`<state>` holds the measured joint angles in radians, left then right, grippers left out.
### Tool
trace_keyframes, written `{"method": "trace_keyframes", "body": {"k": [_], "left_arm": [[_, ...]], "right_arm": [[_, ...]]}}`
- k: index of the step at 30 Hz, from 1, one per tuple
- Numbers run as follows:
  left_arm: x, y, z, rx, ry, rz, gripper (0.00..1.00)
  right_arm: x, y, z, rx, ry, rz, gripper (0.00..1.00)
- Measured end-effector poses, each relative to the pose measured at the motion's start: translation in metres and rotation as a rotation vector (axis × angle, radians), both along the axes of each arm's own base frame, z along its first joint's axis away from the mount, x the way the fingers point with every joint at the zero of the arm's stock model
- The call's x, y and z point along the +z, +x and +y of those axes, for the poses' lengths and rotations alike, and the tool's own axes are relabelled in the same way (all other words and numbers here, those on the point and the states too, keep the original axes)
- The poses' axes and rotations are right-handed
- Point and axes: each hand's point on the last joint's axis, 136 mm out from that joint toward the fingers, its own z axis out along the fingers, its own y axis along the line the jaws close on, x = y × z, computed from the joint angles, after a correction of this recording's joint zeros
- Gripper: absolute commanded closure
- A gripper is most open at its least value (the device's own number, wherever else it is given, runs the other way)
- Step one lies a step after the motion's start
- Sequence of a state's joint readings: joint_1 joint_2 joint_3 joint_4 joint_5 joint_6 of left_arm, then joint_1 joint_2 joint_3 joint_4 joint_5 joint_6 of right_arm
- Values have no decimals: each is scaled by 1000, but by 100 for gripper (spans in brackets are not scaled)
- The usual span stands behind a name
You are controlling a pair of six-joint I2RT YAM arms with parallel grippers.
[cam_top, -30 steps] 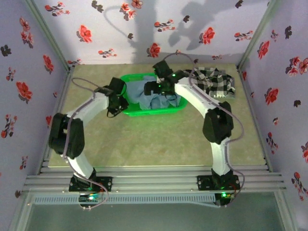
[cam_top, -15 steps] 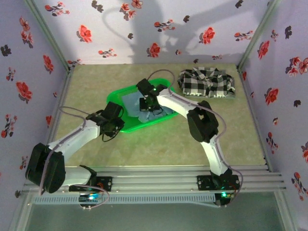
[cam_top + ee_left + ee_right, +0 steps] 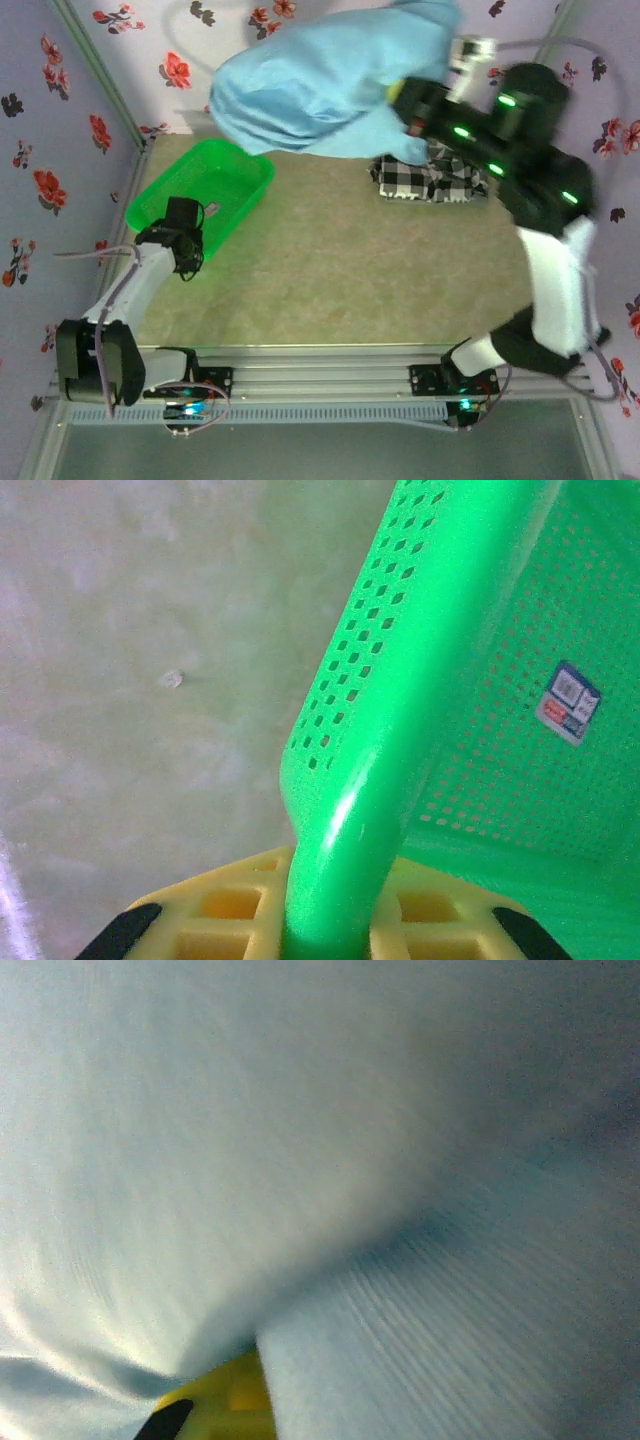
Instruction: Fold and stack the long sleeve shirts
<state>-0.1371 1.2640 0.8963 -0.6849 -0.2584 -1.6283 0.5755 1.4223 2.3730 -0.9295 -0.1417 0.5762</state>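
My left gripper pushes the basket's near rim outward toward the table's far corner beside the basket next, then releases it, since the basket sits angled to the walls.
The light blue long sleeve shirt (image 3: 320, 85) hangs bunched high above the table's back, close to the top camera. My right gripper (image 3: 398, 105) is shut on its right edge; in the right wrist view the blue cloth (image 3: 300, 1160) covers the jaws, with one yellow finger (image 3: 222, 1400) peeking out. The black-and-white checked shirt (image 3: 435, 175) lies crumpled on the table at the back right, partly under the hanging cloth. My left gripper (image 3: 185, 238) is shut on the near rim (image 3: 400, 680) of the green basket (image 3: 215, 180), the rim pinched between its yellow jaws.
The green basket sits at the left back of the table, tilted toward the left wall, with nothing in it but a small sticker (image 3: 568, 702) on its inside bottom. Flowered walls (image 3: 60, 150) enclose three sides. The beige tabletop (image 3: 350, 270) stretches across the middle and front.
The right gripper shut on the blue shirt in the basket and lifted it high toward the back right. The left arm pulled the basket leftward.
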Motion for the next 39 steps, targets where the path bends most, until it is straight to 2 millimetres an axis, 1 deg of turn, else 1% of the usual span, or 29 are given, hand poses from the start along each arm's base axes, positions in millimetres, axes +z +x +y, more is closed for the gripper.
{"method": "trace_keyframes", "body": {"k": [1,2,3,4,5,8,10,13,15,16,19,21,25,26,27,28,29,30,31,32,33,34,37,39], "left_arm": [[3,6,2,27,-1,-6,100],[6,12,3,51,-3,-13,100],[7,18,5,76,-5,-19,100],[8,23,6,94,-7,-21,100],[7,28,7,117,-10,-20,100],[3,43,11,185,-19,-17,100],[0,49,15,228,-26,-21,100],[0,59,21,271,-33,-27,100],[1,67,25,295,-34,-40,100],[0,71,28,307,-34,-48,100],[-4,80,35,334,-36,-58,100],[-8,87,39,346,-36,-58,100],[-15,101,45,366,-40,-70,100],[-17,105,46,369,-43,-76,91],[-20,109,46,371,-45,-81,74],[-22,111,47,372,-48,-87,60],[-25,115,47,367,-51,-91,47],[-27,119,48,364,-54,-98,35],[-27,121,48,358,-56,-106,26],[-25,126,48,353,-59,-123,12],[-23,129,48,345,-62,-138,1],[-20,134,48,336,-66,-158,0],[-13,143,44,299,-78,-193,0],[-3,147,41,263,-84,-212,0]], "right_arm": [[-1,-15,-11,-3,-2,1,100],[-8,-28,-18,-1,-14,13,100],[-21,-38,-23,4,-35,41,100],[-34,-42,-26,5,-56,72,100],[-55,-41,-25,5,-90,122,100],[-123,-26,-12,24,-215,290,100],[-174,-14,-1,47,-296,414,100],[-246,-9,7,76,-395,574,100],[-280,-13,8,95,-441,650,100],[-291,-14,9,104,-456,675,100],[-307,-14,15,139,-478,715,100],[-314,-10,21,163,-488,730,100],[-340,1,35,208,-534,796,100],[-348,4,39,224,-546,816,98],[-356,6,44,240,-559,837,96],[-361,9,48,253,-568,854,94],[-367,12,54,268,-577,868,87],[-372,17,61,282,-586,879,78],[-375,21,67,293,-589,886,65],[-377,28,75,308,-592,885,51],[-379,36,83,317,-590,882,39],[-379,43,90,324,-589,875,33],[-369,68,107,334,-577,821,24],[-356,83,113,326,-562,771,19]]}}
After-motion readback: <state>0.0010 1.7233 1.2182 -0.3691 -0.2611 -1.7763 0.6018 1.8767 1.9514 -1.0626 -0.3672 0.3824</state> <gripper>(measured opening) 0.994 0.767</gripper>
